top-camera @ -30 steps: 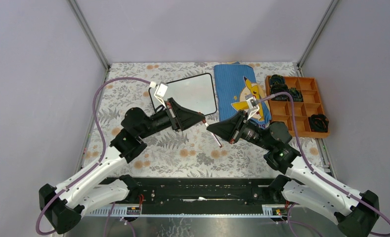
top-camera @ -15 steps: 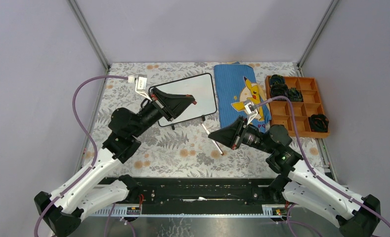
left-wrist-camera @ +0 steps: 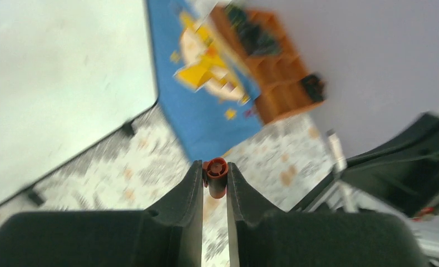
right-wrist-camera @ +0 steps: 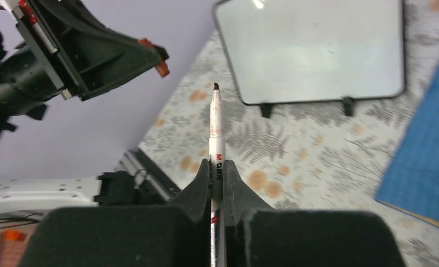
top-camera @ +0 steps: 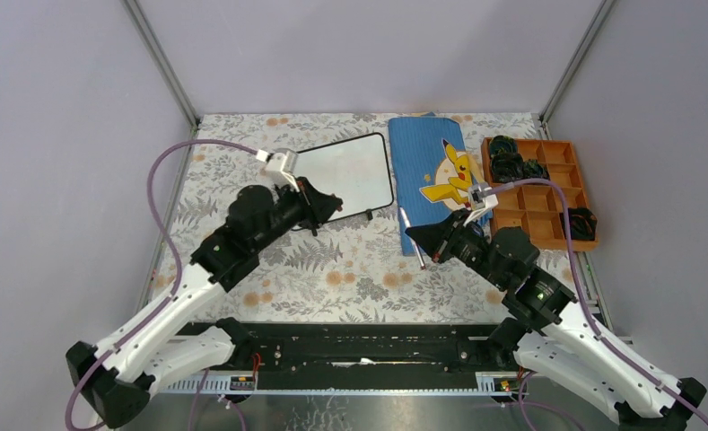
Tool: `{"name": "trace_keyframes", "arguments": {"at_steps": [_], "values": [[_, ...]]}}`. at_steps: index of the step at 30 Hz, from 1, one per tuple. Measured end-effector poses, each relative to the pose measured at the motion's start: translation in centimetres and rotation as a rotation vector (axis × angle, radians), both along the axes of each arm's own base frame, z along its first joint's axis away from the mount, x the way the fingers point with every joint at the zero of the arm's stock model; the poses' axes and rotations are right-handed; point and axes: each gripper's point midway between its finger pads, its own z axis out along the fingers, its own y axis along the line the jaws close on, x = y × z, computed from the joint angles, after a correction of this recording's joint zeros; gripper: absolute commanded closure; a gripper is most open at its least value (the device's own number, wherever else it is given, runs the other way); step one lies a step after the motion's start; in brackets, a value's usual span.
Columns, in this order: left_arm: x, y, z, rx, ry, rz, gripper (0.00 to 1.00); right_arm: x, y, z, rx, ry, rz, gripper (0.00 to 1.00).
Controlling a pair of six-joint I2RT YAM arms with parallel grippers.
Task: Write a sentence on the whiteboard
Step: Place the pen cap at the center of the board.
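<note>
The floral mat in front of the whiteboard is an empty spot, so next my left gripper should move back and down onto it with fingers tilting downward.
The whiteboard (top-camera: 345, 169) lies at the back centre and is blank; no sentence shows on it. It also shows in the right wrist view (right-wrist-camera: 317, 50) and the left wrist view (left-wrist-camera: 55, 83). My right gripper (top-camera: 419, 241) is shut on a white marker (right-wrist-camera: 214, 128), uncapped, with its dark tip (right-wrist-camera: 216, 86) pointing toward the board's near right corner. The marker (top-camera: 411, 238) hangs over the mat, right of the board. My left gripper (top-camera: 335, 203) is shut on the marker's red cap (left-wrist-camera: 217, 177) at the board's near edge.
A blue cloth with a yellow cartoon figure (top-camera: 440, 171) lies right of the board. An orange compartment tray (top-camera: 538, 189) with dark items stands at the far right. A floral mat (top-camera: 332, 269) covers the table. Grey walls enclose the space.
My right gripper moved right with the marker, toward the blue cloth. My left gripper swung over the whiteboard, then drew back to its near edge, still holding the cap.
</note>
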Motion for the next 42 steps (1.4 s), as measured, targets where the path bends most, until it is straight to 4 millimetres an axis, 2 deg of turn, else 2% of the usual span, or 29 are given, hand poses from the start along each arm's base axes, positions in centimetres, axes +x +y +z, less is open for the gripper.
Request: {"name": "trace_keyframes", "arguments": {"at_steps": [3,8,13,16,21,29,34,42], "values": [[0.3,0.1,-5.6,0.139,0.140,0.011,1.00,0.9,-1.2,-2.1,-0.075,0.039,-0.077,1.00],[-1.1,-0.2,-14.5,0.331,0.363,-0.024,1.00,1.5,-2.3,-4.5,-0.145,0.071,-0.138,1.00],[-2.8,-1.8,-21.2,0.521,0.505,-0.069,1.00,1.8,-2.8,-5.3,-0.186,0.076,-0.165,1.00],[-3.3,-2.6,-24.2,0.623,0.560,-0.081,1.00,1.8,-3.0,-5.6,-0.203,0.076,-0.169,1.00],[-2.6,-4.0,-26.7,0.717,0.591,-0.086,1.00,1.8,-3.2,-5.5,-0.209,0.062,-0.174,1.00],[-2.2,-5.2,-29.0,0.792,0.599,-0.090,1.00,1.6,-4.0,-5.4,-0.229,0.040,-0.185,1.00],[-2.4,-4.8,-30.6,0.834,0.626,-0.092,0.91,1.5,-4.1,-5.5,-0.241,0.033,-0.183,1.00],[-2.2,-5.0,-30.6,0.838,0.616,-0.095,0.80,1.5,-4.2,-5.7,-0.253,0.033,-0.181,1.00]]}}
